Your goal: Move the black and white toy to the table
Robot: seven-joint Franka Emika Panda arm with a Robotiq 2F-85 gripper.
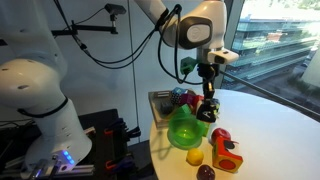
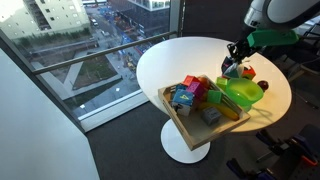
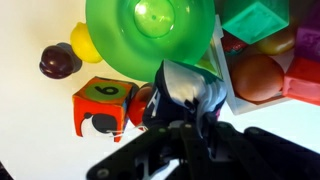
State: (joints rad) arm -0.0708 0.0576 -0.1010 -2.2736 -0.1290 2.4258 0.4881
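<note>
The gripper moves the toy outward and down next, away from the green bowl, toward the white table [image 1: 243, 130] [image 3: 128, 150] beside the orange numbered block, where bare tabletop shows.
My gripper [image 3: 186, 128] is shut on the black and white toy [image 3: 187, 92], a small blocky black piece with white patches. In both exterior views the gripper [image 1: 207, 104] [image 2: 236, 60] holds the toy [image 1: 208, 113] [image 2: 233, 69] just above the round white table [image 1: 272, 130] [image 2: 165, 62]. It hangs beside the green bowl [image 1: 184, 130] [image 2: 239, 93] [image 3: 150, 30], near the edge of the wooden tray [image 1: 158, 101] [image 2: 192, 127]. The toy is held clear of the tabletop.
An orange numbered block [image 3: 100, 105] [image 1: 228, 156], a yellow ball [image 3: 85, 42] [image 1: 195, 157] and a dark maroon ball [image 3: 57, 62] [image 1: 206, 172] lie on the table near the bowl. The tray holds several coloured toys [image 2: 192, 92]. A window runs behind the table.
</note>
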